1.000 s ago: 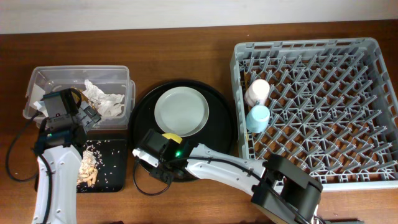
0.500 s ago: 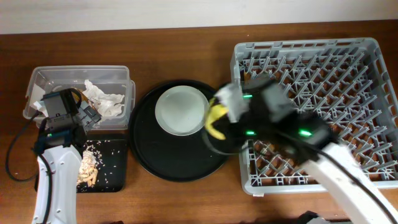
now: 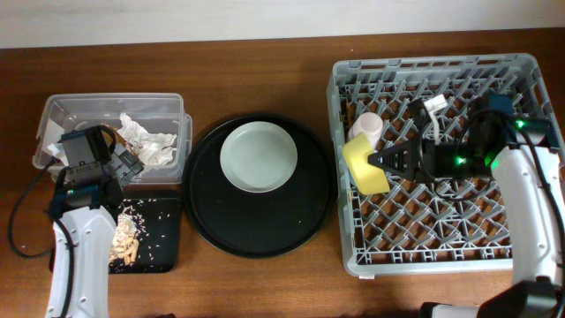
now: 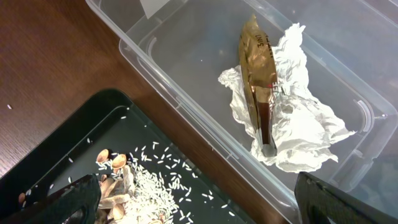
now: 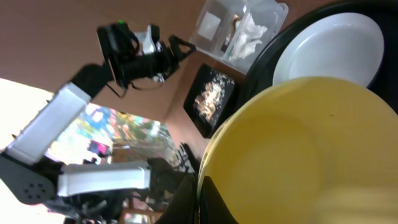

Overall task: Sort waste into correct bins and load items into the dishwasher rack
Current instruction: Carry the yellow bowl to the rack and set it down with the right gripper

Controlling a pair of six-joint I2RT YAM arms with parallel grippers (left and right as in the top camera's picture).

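Observation:
The robot's right gripper will next move back and down to the near part of the rack beside the round black tray (image 3: 212, 221) and let go of the yellow bowl's rim, because that part of the rack is empty.
My right gripper (image 3: 378, 162) is shut on the rim of the yellow bowl (image 3: 365, 167) and holds it on edge over the left side of the grey dishwasher rack (image 3: 433, 64). The bowl fills the right wrist view (image 5: 292, 155), pinched between the fingers (image 5: 199, 198). The pink-inside white cup (image 3: 367, 126) stands in the rack behind it. The blue cup and chopsticks are hidden. The plate (image 3: 259, 156) lies on the round black tray (image 3: 212, 221). My left gripper (image 3: 132, 164) is open and empty over the edge between the clear tub (image 3: 53, 115) and the flat black tray (image 3: 159, 247).
In the left wrist view the tub holds the white napkin (image 4: 292, 130) and the brown-gold wrapper (image 4: 258, 74). The flat black tray (image 4: 81, 137) holds beige scraps and rice (image 4: 152, 183). The left arm runs along the table's front left.
My right arm has carried the yellow bowl from the front of the round black tray to the rack's left side. The left arm has not moved.

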